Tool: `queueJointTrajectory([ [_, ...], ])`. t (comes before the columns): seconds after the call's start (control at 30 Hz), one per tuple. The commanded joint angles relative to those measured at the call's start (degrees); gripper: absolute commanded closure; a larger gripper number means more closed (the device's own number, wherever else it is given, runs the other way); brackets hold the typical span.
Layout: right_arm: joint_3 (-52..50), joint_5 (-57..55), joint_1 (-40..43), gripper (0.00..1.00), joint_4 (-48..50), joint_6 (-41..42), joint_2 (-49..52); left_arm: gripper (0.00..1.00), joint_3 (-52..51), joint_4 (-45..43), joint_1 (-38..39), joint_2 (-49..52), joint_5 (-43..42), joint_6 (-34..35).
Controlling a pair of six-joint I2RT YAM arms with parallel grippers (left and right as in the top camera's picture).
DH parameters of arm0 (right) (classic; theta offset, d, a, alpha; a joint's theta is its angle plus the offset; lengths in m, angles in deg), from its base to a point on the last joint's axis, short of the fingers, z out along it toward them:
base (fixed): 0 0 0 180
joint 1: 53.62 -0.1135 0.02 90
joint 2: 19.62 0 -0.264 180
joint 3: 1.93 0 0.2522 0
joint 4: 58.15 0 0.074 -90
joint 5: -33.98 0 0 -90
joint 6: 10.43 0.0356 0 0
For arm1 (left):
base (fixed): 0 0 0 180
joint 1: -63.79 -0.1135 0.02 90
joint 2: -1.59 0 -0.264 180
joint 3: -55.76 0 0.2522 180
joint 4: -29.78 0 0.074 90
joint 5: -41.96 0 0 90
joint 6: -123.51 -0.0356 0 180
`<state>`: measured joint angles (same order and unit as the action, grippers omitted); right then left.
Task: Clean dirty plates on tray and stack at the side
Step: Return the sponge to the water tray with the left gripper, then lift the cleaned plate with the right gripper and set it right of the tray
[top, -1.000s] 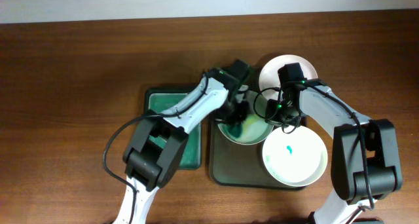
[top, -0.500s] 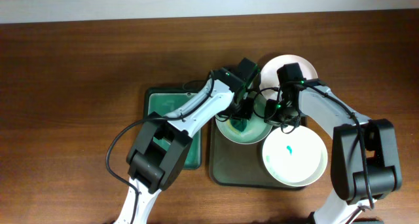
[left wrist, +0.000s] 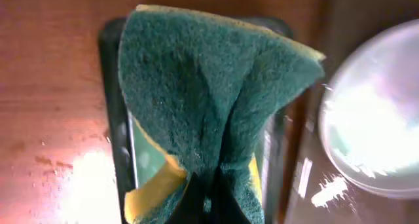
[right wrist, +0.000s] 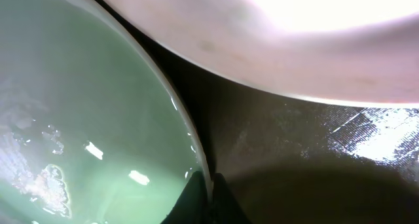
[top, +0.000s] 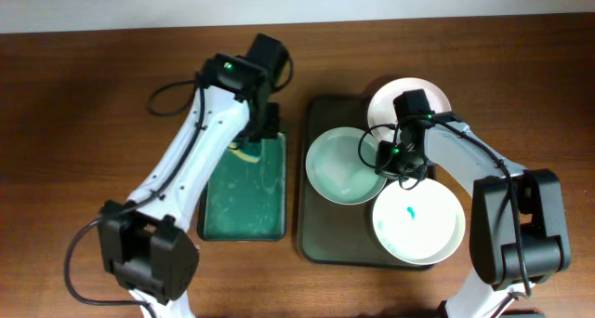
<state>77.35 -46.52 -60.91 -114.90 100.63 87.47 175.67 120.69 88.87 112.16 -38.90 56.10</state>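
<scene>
My left gripper should bring the sponge [left wrist: 216, 99] down next, back toward the green tray's middle to release it, because the sponge hangs high over the tray's far end.
The dark tray [top: 323, 239] bears three white plates. The middle plate [top: 339, 169] looks wet with a pale green film. The near plate [top: 423, 230] has a teal smear at its centre. The far plate [top: 409, 97] overhangs the tray's back right corner. My right gripper [top: 389, 163] is shut on the middle plate's right rim; the right wrist view shows the rim [right wrist: 190, 145] between the fingertips [right wrist: 211, 199]. My left gripper [top: 260, 137] is shut on a green and yellow sponge [left wrist: 216, 99] above the bright green tray [top: 244, 202].
The bright green tray lies left of the dark tray, with a narrow strip of brown table [top: 93, 151] between them. The left arm reaches over the green tray's left side. The right arm lies over the dark tray's right edge.
My left gripper has lifted the sponge off the middle plate and carried it left to the back of the green tray. The right gripper still holds the plate's rim.
</scene>
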Motion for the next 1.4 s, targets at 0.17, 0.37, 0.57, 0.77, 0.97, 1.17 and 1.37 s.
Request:
queueJointTrajectory([
  [0.17,-0.72,2.32,-0.20,0.96,-0.70,-9.07,1.01,1.00,-28.06,-20.57,-5.27,0.46,-8.57,0.72],
  [0.37,0.09,1.07,-0.24,0.96,-0.81,-7.85,-7.52,0.53,-25.83,-18.88,-5.38,-8.28,-8.59,0.68],
  [0.57,0.09,-22.67,-5.97,0.96,-4.70,-3.80,-24.39,0.00,-25.83,-19.23,-5.38,-19.85,-8.52,0.70],
  [0.77,0.07,-45.33,-17.64,0.96,-6.36,-2.10,-27.98,0.01,-25.86,-17.90,-5.38,-20.63,-8.55,0.70],
  [0.97,0.07,-57.72,-29.62,0.96,-8.50,-1.86,-27.98,0.01,-25.86,-17.92,-5.38,-20.63,-8.55,0.70],
  [1.17,0.07,-70.42,-38.23,0.96,-9.38,-1.90,-27.98,0.01,-25.86,-17.92,-5.38,-20.63,-8.55,0.70],
  [1.37,0.07,-73.40,-41.46,0.96,-10.27,-1.88,-27.98,0.01,-25.86,-17.92,-5.38,-20.63,-8.55,0.70],
])
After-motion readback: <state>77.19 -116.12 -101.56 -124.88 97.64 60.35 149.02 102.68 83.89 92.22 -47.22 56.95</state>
